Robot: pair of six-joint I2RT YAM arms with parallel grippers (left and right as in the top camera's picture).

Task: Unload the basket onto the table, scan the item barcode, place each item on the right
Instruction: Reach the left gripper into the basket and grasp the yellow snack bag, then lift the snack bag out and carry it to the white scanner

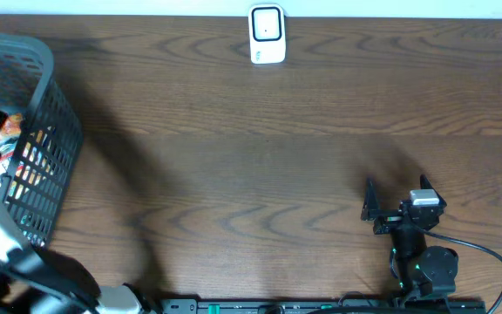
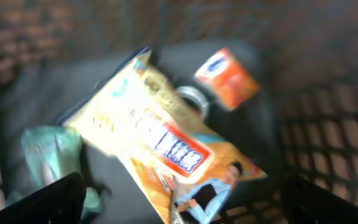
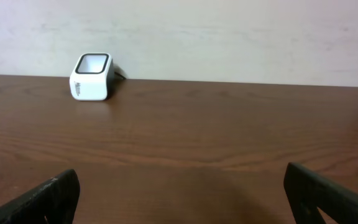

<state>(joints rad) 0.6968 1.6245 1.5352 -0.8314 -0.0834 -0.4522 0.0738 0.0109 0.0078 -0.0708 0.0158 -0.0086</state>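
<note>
I will next lower the open fingers of my left gripper into the basket and close them on the yellow and orange packet (image 2: 160, 143), because the packet lies uncovered below the gripper.
The left wrist view looks down into the basket. A yellow and orange snack bag (image 2: 160, 143) lies there on the dark floor, blurred, with a small orange packet (image 2: 227, 78) and a pale green packet (image 2: 51, 152) beside it. My left gripper (image 2: 182, 190) hangs open above the bag's lower end and holds nothing. The white barcode scanner (image 1: 267, 35) stands at the table's far edge, also seen as a white scanner (image 3: 92, 76) in the right wrist view. My right gripper (image 1: 397, 186) rests open and empty near the front right, facing the scanner.
The grey mesh basket (image 1: 50, 131) stands at the table's left edge, with colourful packets (image 1: 24, 166) showing through its wall. My left arm (image 1: 33, 266) reaches over it from the front left corner. A black cable (image 1: 486, 253) loops by the right arm's base.
</note>
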